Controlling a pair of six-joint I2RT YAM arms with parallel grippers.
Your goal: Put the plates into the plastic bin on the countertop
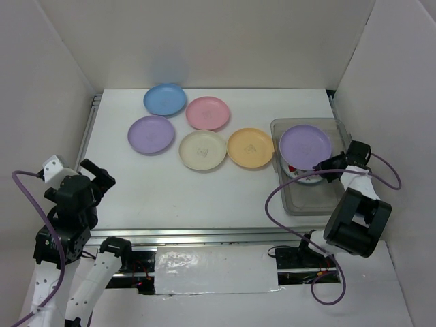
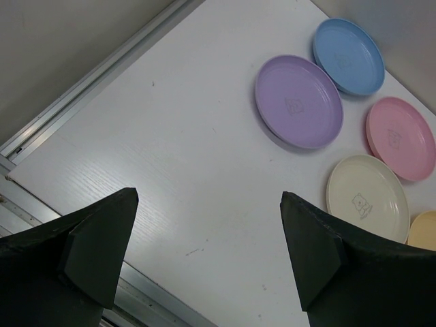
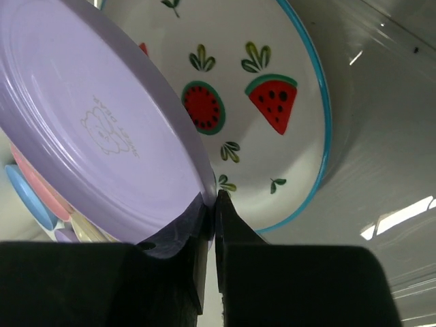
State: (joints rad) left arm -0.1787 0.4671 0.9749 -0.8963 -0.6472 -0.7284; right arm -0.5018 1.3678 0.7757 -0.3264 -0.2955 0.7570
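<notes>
Next, the left gripper moves outward and down onto the flat purple plate, onto its exposed rim (image 1: 130, 142) (image 2: 265, 124), then closes. That plate lies nearest, with empty countertop beside it.
My right gripper (image 1: 320, 167) (image 3: 214, 197) is shut on the rim of a purple plate (image 1: 304, 146) (image 3: 95, 129) and holds it tilted above the plastic bin (image 1: 310, 199). A white plate with watermelon prints (image 3: 272, 102) lies in the bin beneath it. On the countertop (image 1: 170, 197) lie the blue plate (image 1: 165, 99) (image 2: 349, 54), pink plate (image 1: 208, 112) (image 2: 402, 137), second purple plate (image 1: 151, 133) (image 2: 298, 101), cream plate (image 1: 203, 150) (image 2: 368, 196) and orange plate (image 1: 250, 147) (image 2: 424, 230). My left gripper (image 1: 95, 176) (image 2: 208, 259) is open and empty at the near left.
White walls enclose the table on three sides. A metal rail (image 1: 204, 235) (image 2: 82, 85) runs along the near and left edges. Purple cables (image 1: 279, 211) hang from both arms.
</notes>
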